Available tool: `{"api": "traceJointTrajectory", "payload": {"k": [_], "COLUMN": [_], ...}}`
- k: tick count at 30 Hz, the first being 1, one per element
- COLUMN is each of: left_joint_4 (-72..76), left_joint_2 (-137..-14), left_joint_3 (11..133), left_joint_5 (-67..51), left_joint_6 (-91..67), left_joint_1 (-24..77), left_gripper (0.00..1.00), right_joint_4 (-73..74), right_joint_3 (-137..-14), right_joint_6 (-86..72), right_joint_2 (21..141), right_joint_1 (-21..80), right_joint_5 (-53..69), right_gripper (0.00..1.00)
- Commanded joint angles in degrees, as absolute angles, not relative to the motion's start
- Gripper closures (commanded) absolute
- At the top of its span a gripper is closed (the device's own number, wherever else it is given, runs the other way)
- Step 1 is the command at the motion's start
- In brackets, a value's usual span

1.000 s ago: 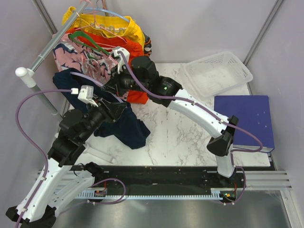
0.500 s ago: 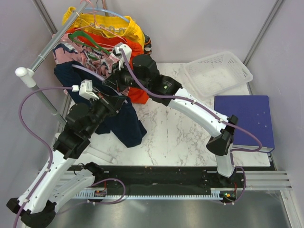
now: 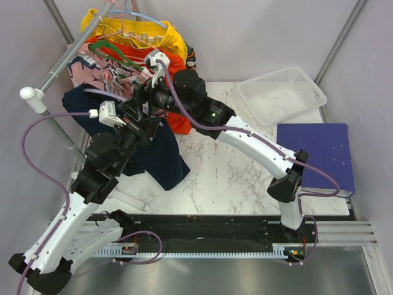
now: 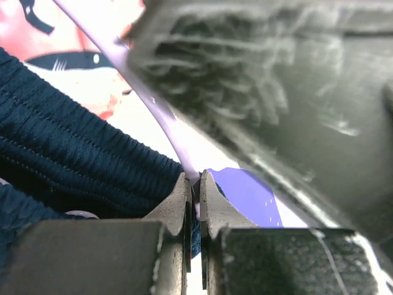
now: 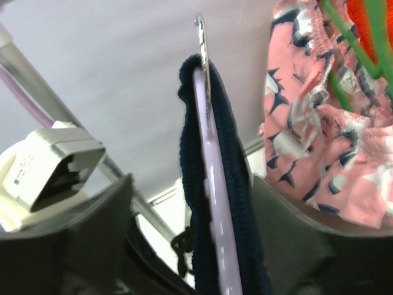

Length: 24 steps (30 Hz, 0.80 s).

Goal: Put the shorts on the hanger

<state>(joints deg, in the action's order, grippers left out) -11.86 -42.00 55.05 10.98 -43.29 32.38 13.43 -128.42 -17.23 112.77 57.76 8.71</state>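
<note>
My left gripper will move up and outward, bringing the hanger to the metal bar [image 3: 66,59] to let go of the shorts' waistband, since the hanger's hook is still free.
The navy shorts [image 3: 161,158] hang at the back left with their ribbed waistband [image 5: 236,153] draped over the pale hanger [image 5: 212,184]. The hanger's small hook [image 5: 201,37] points up. My left gripper [image 4: 195,198] is shut on the waistband fabric [image 4: 73,166] and the hanger bar [image 4: 153,104] together. My right gripper [image 5: 193,184] is open, with one finger [image 5: 110,233] on each side of the hanger and waistband and a gap on both sides. In the top view both grippers [image 3: 140,114] meet just below the rail. A dark drawstring [image 5: 181,243] dangles.
Pink shark-print shorts [image 5: 319,123] on a green hanger [image 5: 350,43] hang right beside the navy ones. Orange and yellow shorts [image 3: 153,43] crowd the metal rail [image 3: 58,67]. A white basket [image 3: 282,95] and a blue box [image 3: 316,153] sit at the right.
My right gripper has opened and let go of the hanger. My left gripper has shut on the waistband and hanger and moved up toward the rail with the shorts.
</note>
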Motion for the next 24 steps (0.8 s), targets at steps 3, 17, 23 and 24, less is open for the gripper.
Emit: {"api": "traceJointTrajectory", "payload": {"k": [3, 17, 23, 24], "left_joint_4": [4.9, 20.5, 27.0, 27.1], "left_joint_2": [-44.6, -57.7, -62.8, -63.5], "left_joint_3": [57.3, 67.1, 69.6, 70.7], "left_joint_5": [15.3, 24.9, 28.7, 28.6], "left_joint_6": [-39.1, -32.9, -37.1, -37.7], "left_joint_1": [32.6, 31.8, 29.2, 28.7], "left_gripper": [0.98, 0.98, 0.98, 0.98], "right_joint_4": [10.1, 9.5, 9.9, 10.1], "right_joint_3": [-130.1, -122.9, -120.4, -120.1], "right_joint_6": [-15.0, -0.5, 2.5, 3.0], "right_joint_2": [107.4, 92.5, 88.5, 88.2], "right_joint_1": [57.9, 53.6, 52.5, 52.5], "right_joint_5": [5.9, -12.9, -13.6, -13.5], "right_gripper": [0.02, 0.02, 0.02, 0.02]}}
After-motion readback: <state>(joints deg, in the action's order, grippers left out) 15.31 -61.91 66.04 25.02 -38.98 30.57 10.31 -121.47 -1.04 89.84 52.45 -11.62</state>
